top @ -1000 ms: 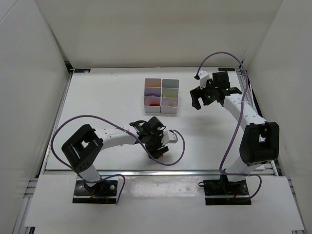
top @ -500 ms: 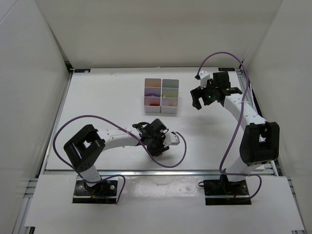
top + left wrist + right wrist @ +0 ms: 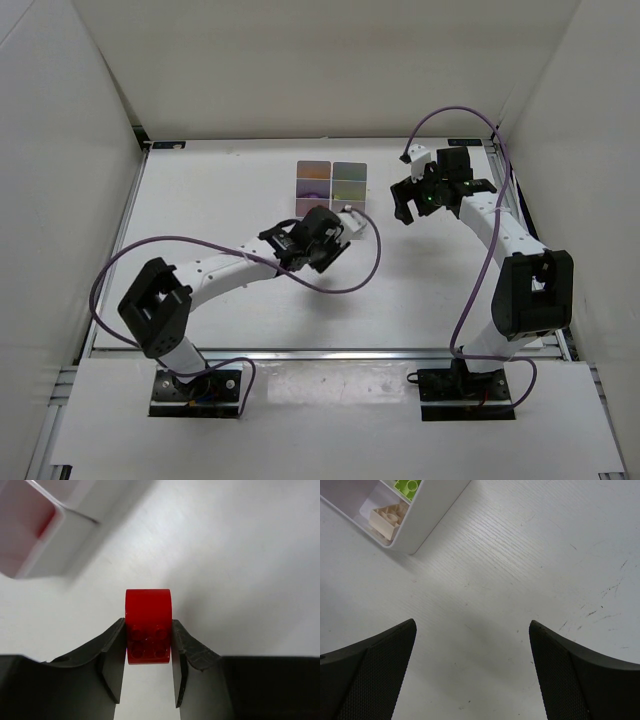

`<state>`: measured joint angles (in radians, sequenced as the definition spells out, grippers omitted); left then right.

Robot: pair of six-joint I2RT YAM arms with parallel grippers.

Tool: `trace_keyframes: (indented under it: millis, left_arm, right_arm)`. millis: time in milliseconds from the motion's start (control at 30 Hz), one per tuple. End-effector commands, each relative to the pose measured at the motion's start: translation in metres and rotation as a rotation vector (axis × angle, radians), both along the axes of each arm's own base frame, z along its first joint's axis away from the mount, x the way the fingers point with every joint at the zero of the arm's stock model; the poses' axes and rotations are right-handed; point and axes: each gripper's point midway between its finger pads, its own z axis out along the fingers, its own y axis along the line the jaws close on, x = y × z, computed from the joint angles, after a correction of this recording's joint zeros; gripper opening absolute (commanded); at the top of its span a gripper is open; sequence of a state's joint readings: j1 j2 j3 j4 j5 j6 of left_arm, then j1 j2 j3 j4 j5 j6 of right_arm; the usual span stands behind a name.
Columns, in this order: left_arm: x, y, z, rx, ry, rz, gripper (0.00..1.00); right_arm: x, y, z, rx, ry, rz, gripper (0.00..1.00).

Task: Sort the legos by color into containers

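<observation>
The lego I am holding is red, so my left gripper next needs to move outward over the near container with red inside and let the lego go into it.
My left gripper (image 3: 148, 645) is shut on a red lego (image 3: 148, 625), studs facing the camera, held above the table. In the top view the left gripper (image 3: 322, 236) sits just in front of the white block of containers (image 3: 332, 170), covering its near row. A container corner (image 3: 50, 535) with a red lego inside shows at the upper left of the left wrist view. My right gripper (image 3: 472, 645) is open and empty over bare table, right of the containers (image 3: 427, 510); a tan lego (image 3: 387, 516) and a lime lego (image 3: 409, 487) lie inside. In the top view the right gripper (image 3: 420, 200) hovers to the right.
White walls enclose the table (image 3: 200, 200) on the left, back and right. Purple cables loop from both arms, the left one (image 3: 350, 285) trailing over the table in front of the containers.
My left arm has swung from the near middle of the table up toward the containers, carrying the red lego. My right arm has not moved.
</observation>
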<state>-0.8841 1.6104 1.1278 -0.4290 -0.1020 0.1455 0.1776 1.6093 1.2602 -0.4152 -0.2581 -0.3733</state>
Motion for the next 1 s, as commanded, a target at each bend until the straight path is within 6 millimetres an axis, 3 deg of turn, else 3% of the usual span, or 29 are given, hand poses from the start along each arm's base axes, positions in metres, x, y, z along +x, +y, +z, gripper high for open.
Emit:
trace_keyframes:
  millis: [0,67,233,467,667,967]
  left_arm:
    - [0.043,-0.007,0.052,-0.078,-0.200,0.171,0.13]
    - [0.068,0.000,0.062,0.003,-0.334,0.194,0.14]
    - [0.115,0.018,0.053,0.204,-0.465,0.198,0.11]
    - [0.168,0.038,0.074,0.069,-0.481,0.367,0.11]
    - [0.178,0.032,0.075,0.025,-0.474,0.416,0.11]
    - [0.171,0.016,0.073,-0.073,-0.417,0.369,0.12]
  right_arm:
    - [0.010,0.003,0.022,0.026,-0.067,0.001,0.96]
    - [0.011,0.002,0.023,0.023,-0.070,-0.002,0.96]
    - [0.010,0.000,0.024,0.016,-0.078,-0.005,0.96]
    - [0.004,-0.001,0.021,0.015,-0.072,-0.003,0.96]
    - [0.003,-0.001,0.020,0.013,-0.072,-0.003,0.96]
    - [0.002,-0.001,0.019,0.018,-0.070,-0.003,0.96]
